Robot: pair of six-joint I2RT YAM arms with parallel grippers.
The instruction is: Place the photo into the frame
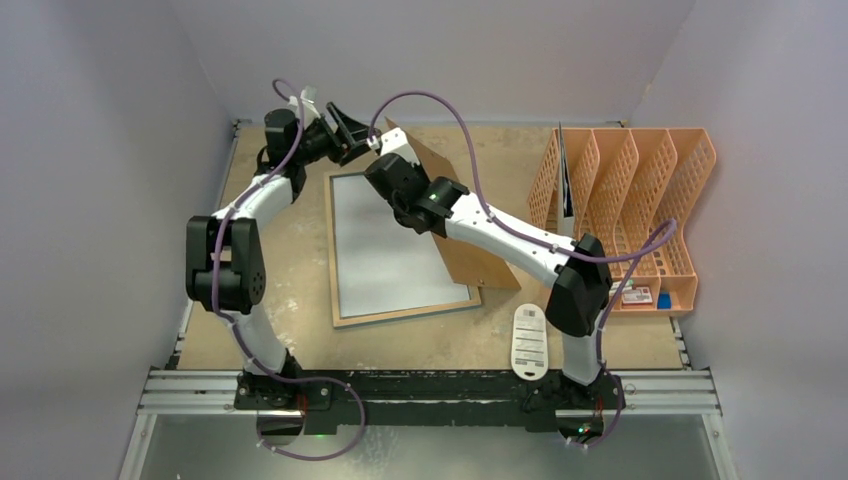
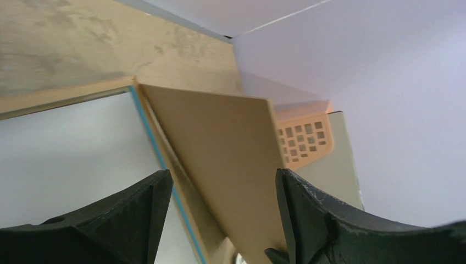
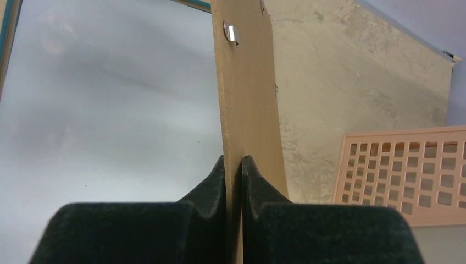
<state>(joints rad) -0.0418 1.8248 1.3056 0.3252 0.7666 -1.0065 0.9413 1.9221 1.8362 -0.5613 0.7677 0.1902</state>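
Observation:
My left gripper has its fingers open and needs to move them to the right in the top view, around the thin left edge of the board, which is that way.
The frame (image 1: 405, 314) lies flat mid-table with its light wood side up; a blue inner edge (image 2: 148, 132) shows. A pale surface (image 1: 385, 250) fills its opening; I cannot tell whether this is the photo's white back or the glass. No balloon print shows. A plain brown backing board (image 1: 480, 262) tilts up from the frame's right side. My right gripper (image 3: 234, 159) is shut on the edge of this board (image 3: 244, 82). Beside the board's far corner (image 2: 220, 143), my left gripper (image 2: 222, 179) is open, its fingers touching nothing.
An orange slotted organizer (image 1: 640, 200) stands at the right, with a thin sheet (image 1: 565, 175) upright in its left slot. A white remote-like object (image 1: 529, 342) lies near the right arm's base. Small items (image 1: 640, 296) sit by the organizer. Both grippers crowd the frame's far corner.

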